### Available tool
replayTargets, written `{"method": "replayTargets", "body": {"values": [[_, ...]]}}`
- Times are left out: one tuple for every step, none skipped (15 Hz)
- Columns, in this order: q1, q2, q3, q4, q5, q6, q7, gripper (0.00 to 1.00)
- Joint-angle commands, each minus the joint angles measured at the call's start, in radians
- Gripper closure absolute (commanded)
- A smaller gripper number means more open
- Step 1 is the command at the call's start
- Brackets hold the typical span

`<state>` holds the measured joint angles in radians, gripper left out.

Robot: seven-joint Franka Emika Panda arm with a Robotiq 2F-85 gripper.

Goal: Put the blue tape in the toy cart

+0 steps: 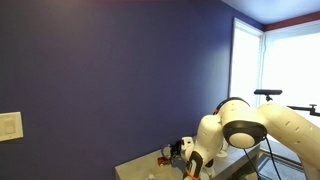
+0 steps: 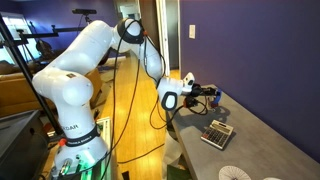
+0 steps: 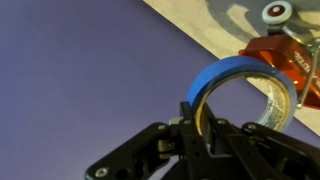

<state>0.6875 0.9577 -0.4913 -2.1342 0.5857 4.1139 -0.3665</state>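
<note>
I will next move my gripper gently to the right in the wrist view, over the red toy cart, and let go of the tape, because the ring still hangs mostly beside the cart.
In the wrist view my gripper is shut on the blue tape, a blue ring with a pale inner face, held by its rim on edge. Just beyond the tape sits the red toy cart with a white wheel on the pale tabletop. In both exterior views the gripper is over the table close to the wall, and a small red part of the cart shows beside it. The blue tape shows in the gripper there.
A flat grey rectangular item lies on the grey table. A white round object sits near the table's front edge. The dark blue wall stands directly behind the table. Cables and a tripod are beside the arm.
</note>
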Motion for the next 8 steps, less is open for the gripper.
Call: {"method": "replayTargets", "body": {"values": [[-0.094,-0.003,0.100,0.044,0.005,0.059,-0.099,0.97],[-0.112,-0.002,0.119,0.049,0.001,0.068,-0.116,0.97],[-0.129,-0.005,0.138,0.052,-0.003,0.076,-0.133,0.97],[-0.143,-0.007,0.155,0.054,-0.005,0.082,-0.150,0.97],[-0.158,-0.009,0.170,0.057,-0.013,0.089,-0.163,0.97],[-0.174,-0.017,0.190,0.046,-0.007,0.085,-0.166,0.88],[-0.184,-0.016,0.201,0.051,-0.008,0.090,-0.175,0.88],[-0.189,-0.015,0.206,0.054,-0.008,0.092,-0.180,0.88]]}}
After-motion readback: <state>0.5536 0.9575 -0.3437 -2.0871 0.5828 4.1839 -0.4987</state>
